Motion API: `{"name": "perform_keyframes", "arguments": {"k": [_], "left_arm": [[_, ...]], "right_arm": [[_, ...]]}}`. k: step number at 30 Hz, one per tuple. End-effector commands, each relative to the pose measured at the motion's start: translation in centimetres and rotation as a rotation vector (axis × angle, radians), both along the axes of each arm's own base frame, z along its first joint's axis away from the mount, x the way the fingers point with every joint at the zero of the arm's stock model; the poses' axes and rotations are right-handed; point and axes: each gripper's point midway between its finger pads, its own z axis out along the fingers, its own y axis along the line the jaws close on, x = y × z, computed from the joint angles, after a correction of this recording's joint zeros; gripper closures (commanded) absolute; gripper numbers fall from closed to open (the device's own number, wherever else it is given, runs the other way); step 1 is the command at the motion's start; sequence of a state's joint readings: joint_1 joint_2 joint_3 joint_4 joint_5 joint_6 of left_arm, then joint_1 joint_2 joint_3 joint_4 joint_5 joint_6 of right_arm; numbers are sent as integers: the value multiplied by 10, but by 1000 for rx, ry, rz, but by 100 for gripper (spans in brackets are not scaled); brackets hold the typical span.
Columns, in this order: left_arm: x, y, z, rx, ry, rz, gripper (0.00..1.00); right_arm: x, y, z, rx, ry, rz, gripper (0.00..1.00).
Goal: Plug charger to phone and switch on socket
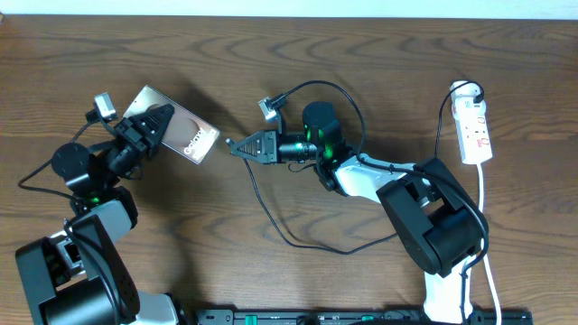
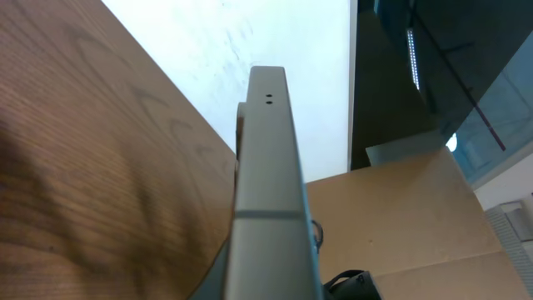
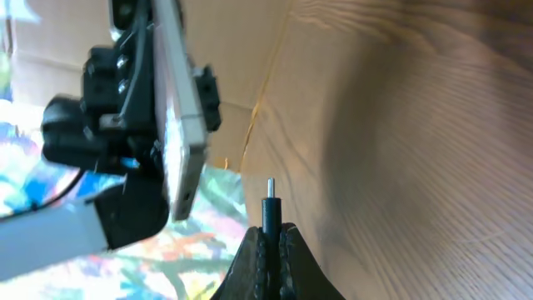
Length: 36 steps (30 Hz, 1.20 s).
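The tabletop inside the cable's loop (image 1: 334, 203) is bare, so next I will pull my right gripper away from the phone (image 1: 188, 137), tilt it down, lower it and let go of the plug there.
The phone (image 1: 188, 137) is lifted at an angle over the left side of the table, with my left gripper (image 1: 155, 126) shut on its left end. In the left wrist view its grey edge (image 2: 268, 175) runs up the middle. My right gripper (image 1: 237, 146) is shut on the charger plug (image 3: 270, 213), whose metal tip points at the phone (image 3: 181, 117) across a short gap. The charger cable (image 1: 271, 215) loops over the table below the right arm. The socket (image 1: 475, 132), white with red switches, lies at the far right.
The socket's white cord (image 1: 486, 226) runs down the right side past the right arm's base (image 1: 433, 226). A black rail (image 1: 343, 316) lines the front edge. Cardboard (image 2: 391, 217) stands beyond the table's edge.
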<state>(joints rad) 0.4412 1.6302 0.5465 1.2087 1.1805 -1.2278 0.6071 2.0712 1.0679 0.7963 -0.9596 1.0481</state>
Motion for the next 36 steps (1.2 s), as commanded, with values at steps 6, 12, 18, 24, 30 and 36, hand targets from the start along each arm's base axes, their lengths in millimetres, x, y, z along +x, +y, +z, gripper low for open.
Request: {"name": "perform_keyframes", "arguments": {"k": [6,12,18,24,30,36], "left_arm": [[-5,-3,6,8,-18,-25,93],[-4,-2,6,9,-19,-24,93],[-4,-2,6,9,-19,-24,92],[-5,-1,6,9,-19,-21,92],[-8,7,5,10,-17,-18,93],[-14,16,5,12,-16,-23,93]], "right_arm": [[-34,4,38,133,-192,212,99],[-37,7,41,142,-191,214,99],[-35,8,40,136,-167,202,99],[-31,5,34,116,-135,194,99],[-19,-8,-2,-1,-55,151,99],[-3,-31,-56,-199,3,46,99]]}}
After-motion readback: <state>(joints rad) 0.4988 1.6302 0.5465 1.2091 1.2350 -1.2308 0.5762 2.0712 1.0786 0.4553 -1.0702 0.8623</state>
